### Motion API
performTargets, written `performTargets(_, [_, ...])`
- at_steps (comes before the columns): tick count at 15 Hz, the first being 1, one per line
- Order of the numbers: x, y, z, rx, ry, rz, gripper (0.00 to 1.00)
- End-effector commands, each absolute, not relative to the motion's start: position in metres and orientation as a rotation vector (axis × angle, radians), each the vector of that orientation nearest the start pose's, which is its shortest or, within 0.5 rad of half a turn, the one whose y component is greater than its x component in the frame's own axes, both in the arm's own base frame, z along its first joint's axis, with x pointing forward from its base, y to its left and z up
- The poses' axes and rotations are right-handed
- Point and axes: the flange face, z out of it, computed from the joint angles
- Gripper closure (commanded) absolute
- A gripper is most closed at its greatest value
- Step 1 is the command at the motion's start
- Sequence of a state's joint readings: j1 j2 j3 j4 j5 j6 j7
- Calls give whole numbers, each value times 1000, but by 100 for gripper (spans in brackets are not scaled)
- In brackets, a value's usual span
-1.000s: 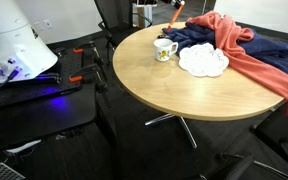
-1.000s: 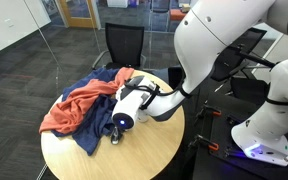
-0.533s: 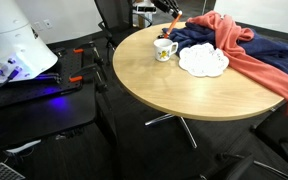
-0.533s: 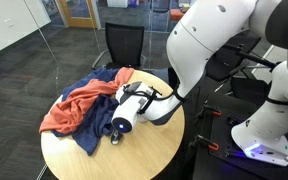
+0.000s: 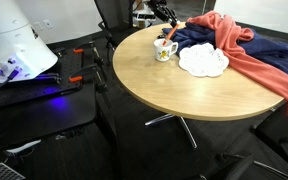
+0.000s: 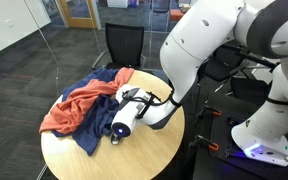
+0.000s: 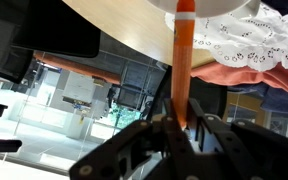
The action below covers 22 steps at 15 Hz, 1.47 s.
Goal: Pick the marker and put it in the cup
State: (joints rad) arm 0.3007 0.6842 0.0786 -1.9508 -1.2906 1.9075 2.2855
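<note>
The gripper should next lower the orange marker a little further into the white patterned cup (image 5: 164,50) (image 7: 216,6) and only then open its fingers to let go, because the marker's lower end is only about at the cup's rim.
My gripper (image 5: 167,20) is shut on an orange marker (image 5: 171,34) and holds it at a slant, tip down, just over the white patterned cup (image 5: 164,50), near the round wooden table's (image 5: 174,85) far edge. In the wrist view the marker (image 7: 182,60) runs from my fingers (image 7: 180,128) to the cup's white rim (image 7: 209,8); I cannot tell whether its tip is inside. In an exterior view the white gripper body (image 6: 124,115) points down and hides most of the cup.
A white lace doily (image 5: 203,61) lies beside the cup. Red and navy cloths (image 5: 249,50) cover the table's far side. A black office chair (image 6: 123,45) stands behind the table. The robot base (image 6: 264,130) stands next to it.
My gripper has come down with the marker, toward the cup, and has hardly moved sideways.
</note>
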Motion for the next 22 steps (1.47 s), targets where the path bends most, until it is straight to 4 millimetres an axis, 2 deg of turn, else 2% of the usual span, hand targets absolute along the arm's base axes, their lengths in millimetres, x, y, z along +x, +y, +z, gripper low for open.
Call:
performTargets(1, [548, 149, 104, 1943, -1035, 897, 95])
performTargets(6, [540, 151, 88, 1959, -1007, 867, 95])
performTargets(7, [539, 151, 87, 1957, -1000, 863, 57])
performTargets(8, [538, 151, 86, 1957, -997, 864, 56])
performTargets(11, [538, 151, 91, 1957, -1008, 871, 34])
performTargets(15, [539, 152, 119, 1961, -1047, 904, 3])
performTargets(16, [540, 151, 129, 1963, -1060, 912, 0])
performTargets(22, [550, 149, 182, 1965, -1133, 974, 0])
